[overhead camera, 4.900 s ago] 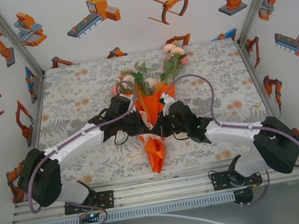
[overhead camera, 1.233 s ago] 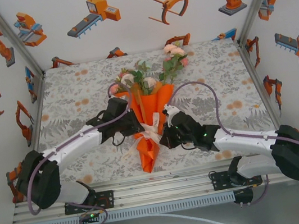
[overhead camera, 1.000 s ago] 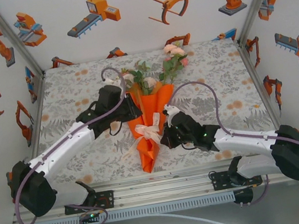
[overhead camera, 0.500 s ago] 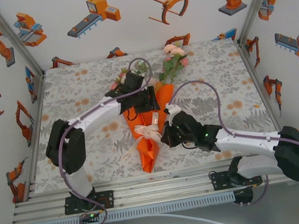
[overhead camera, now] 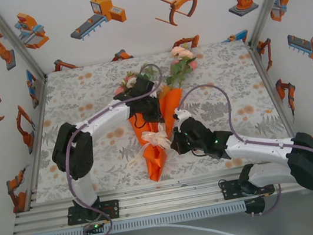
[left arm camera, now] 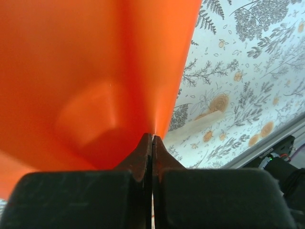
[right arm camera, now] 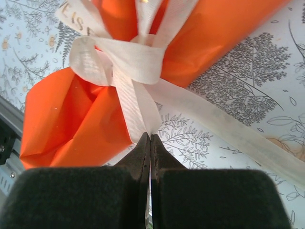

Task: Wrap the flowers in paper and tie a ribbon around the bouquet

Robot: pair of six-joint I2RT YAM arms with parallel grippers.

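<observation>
Bare cloth point(overhead camera: 116, 149) is back of my left gripper, past the side of the cone opposite my right gripper, so I will next pull the ribbon there to tighten the loose bow, then let go.
The bouquet lies mid-table: pink and white flowers point(overhead camera: 137, 82) top a cone of orange paper point(overhead camera: 155, 156), its tip toward me. A cream ribbon point(overhead camera: 158, 137) is tied in a bow round the cone's waist. My left gripper point(overhead camera: 154, 110) reaches over the cone's upper part. In its wrist view the left gripper point(left arm camera: 152, 136) is shut, with the ribbon held in its tips. Just right of the bow, my right gripper point(overhead camera: 176, 142) is shut on a tail of the ribbon point(right arm camera: 125, 59), which drops from the knot into the tips point(right arm camera: 151, 135).
A floral tablecloth point(overhead camera: 83, 105) covers the table, with white walls on three sides. A metal rail point(overhead camera: 169, 196) runs along the near edge. A loose ribbon tail point(right arm camera: 228, 129) trails across the cloth to the right of the cone.
My left arm swung from the cone's left side up over its top part, opening and then shutting on the ribbon there. The right gripper stayed shut on the ribbon beside the bow.
</observation>
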